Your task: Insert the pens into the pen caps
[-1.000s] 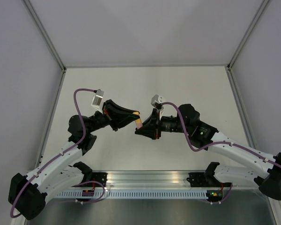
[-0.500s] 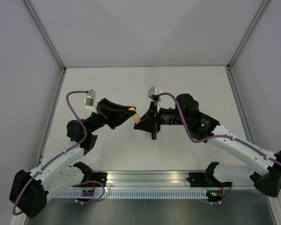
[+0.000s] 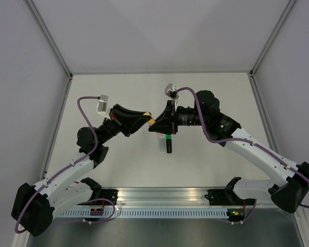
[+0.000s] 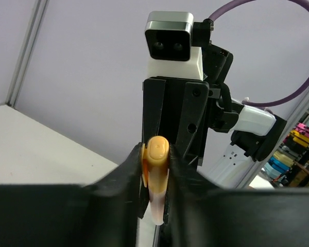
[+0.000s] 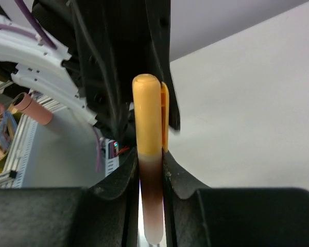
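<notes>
The right gripper turns downward and lowers to the clear tabletop point(image 3: 176, 142) beside the black pen next to release the orange pen, since the orange pen's cap is on.
A salmon orange pen point(image 3: 151, 121) with an orange pen cap point(image 4: 157, 154) on it hangs in the air between my two grippers. My left gripper point(image 3: 148, 116) is shut on the cap, which fills the gap between its fingers point(image 4: 129, 175). The right gripper point(image 3: 153, 125) faces it and is shut on the pen's pale body point(image 5: 150, 200), with the cap point(image 5: 147, 113) sticking out past its fingertips. On the table just below lie a black pen with a bright green end point(image 3: 168, 144) and a pale mint piece point(image 3: 159, 144). I cannot tell whether that piece is a pen or a cap.
The white table point(image 3: 118, 92) has grey walls at the back and both sides, and a metal rail point(image 3: 159, 198) along the near edge by the arm bases. A purple cable loops off each wrist.
Both grippers have carried the orange pen away from the arm bases, towards the back. This has uncovered the black and green pen and the mint piece on the table.
</notes>
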